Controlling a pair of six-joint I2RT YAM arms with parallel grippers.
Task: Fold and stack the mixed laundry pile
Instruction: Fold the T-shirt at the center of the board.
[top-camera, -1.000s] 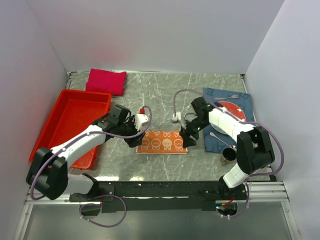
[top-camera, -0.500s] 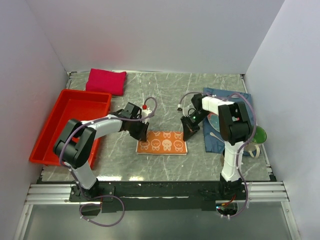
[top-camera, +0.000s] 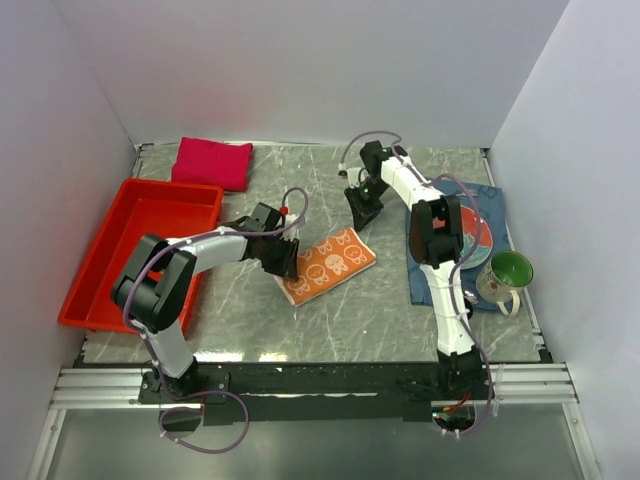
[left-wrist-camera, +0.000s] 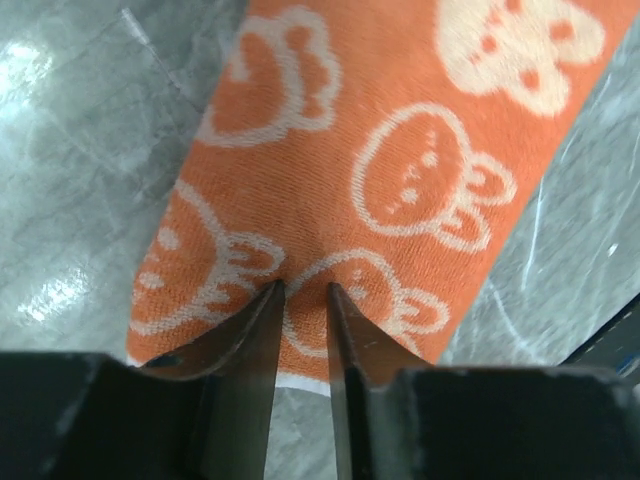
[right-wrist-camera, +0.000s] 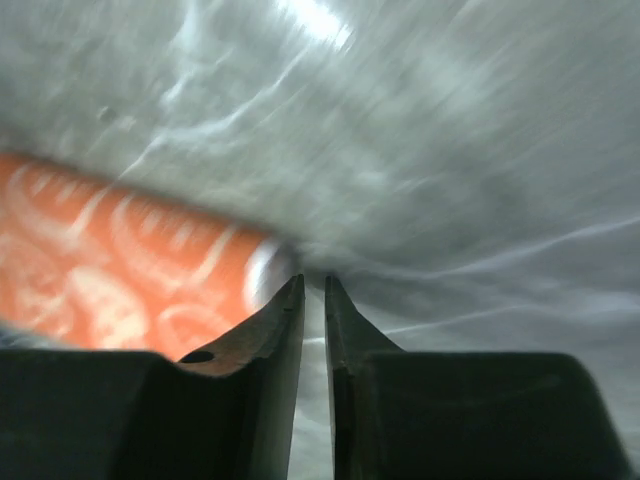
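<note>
My right gripper needs to move back, with its fingers opening around the white hem at the end of the cloth nearest the placemat, because they are just off the cloth's far corner.
The small orange-and-white patterned cloth (top-camera: 330, 263) lies folded and slanted on the marble table. It fills the left wrist view (left-wrist-camera: 400, 150). My left gripper (top-camera: 285, 262) is at the cloth's near-left corner, and its jaws (left-wrist-camera: 303, 290) are pinched on a ridge of the fabric. My right gripper (top-camera: 360, 212) is just beyond the cloth's far-right corner. Its jaws (right-wrist-camera: 314, 280) are shut and empty, with the blurred cloth edge (right-wrist-camera: 120, 270) to their left. The crimson-magenta shirt (top-camera: 212, 163) lies folded at the back left. The long grey garment is out of view.
A red plastic tray (top-camera: 150, 240) sits at the left. A dark blue placemat (top-camera: 492, 200) at the right holds a red plate (top-camera: 478, 232). A green mug (top-camera: 503, 272) stands at its near edge. White walls enclose the table.
The orange cloth has swung from lying level to slanted, its right end now farther back. My right gripper has left the cloth's right edge and moved back. My left gripper stays at the left corner.
</note>
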